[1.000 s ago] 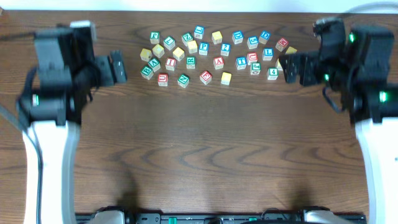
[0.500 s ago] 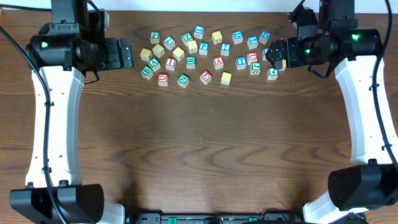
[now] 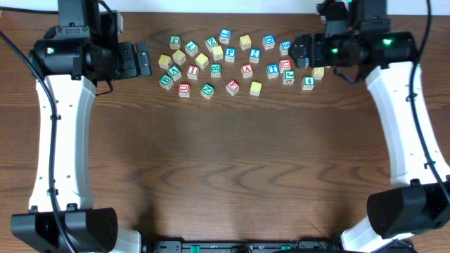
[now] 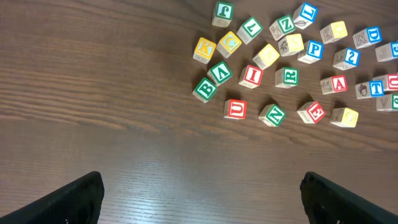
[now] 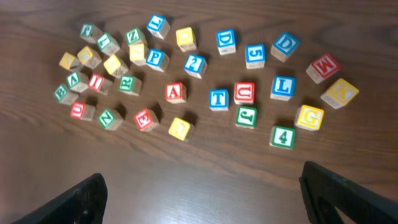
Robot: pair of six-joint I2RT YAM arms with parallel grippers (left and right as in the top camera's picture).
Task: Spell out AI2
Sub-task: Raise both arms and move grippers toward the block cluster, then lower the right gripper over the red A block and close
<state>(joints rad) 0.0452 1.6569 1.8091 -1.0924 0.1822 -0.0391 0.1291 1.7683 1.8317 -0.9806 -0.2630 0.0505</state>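
Observation:
The red A block [image 3: 247,71] [image 5: 175,93] is below my right gripper and to its left in the overhead view. My right gripper will next move sideways and down onto the block.
Several lettered wooden blocks lie scattered at the table's far edge. The red A block [image 3: 247,70] sits mid-cluster, the red I block [image 3: 193,72] to its left, the blue 2 block [image 3: 254,55] just behind the A. The right wrist view shows A [image 5: 175,92], I [image 5: 96,81] and 2 [image 5: 196,65]; the left wrist view shows A [image 4: 336,84], I [image 4: 251,76] and 2 [image 4: 350,57]. My left gripper [image 3: 143,59] [image 4: 200,193] is open and empty, left of the cluster. My right gripper [image 3: 299,53] [image 5: 202,186] is open and empty above the cluster's right end.
Other blocks surround these: green B [image 4: 204,89], red U [image 4: 235,109], green N [image 4: 272,114], red E [image 5: 144,118], blue T [image 5: 218,98], green 4 [image 5: 282,137], yellow G [image 5: 310,117]. Bare brown wood table [image 3: 225,161] stretches in front of the cluster.
My right gripper has moved left, from beside the cluster to over its right end. My left arm moved down a little within the last second and is now still.

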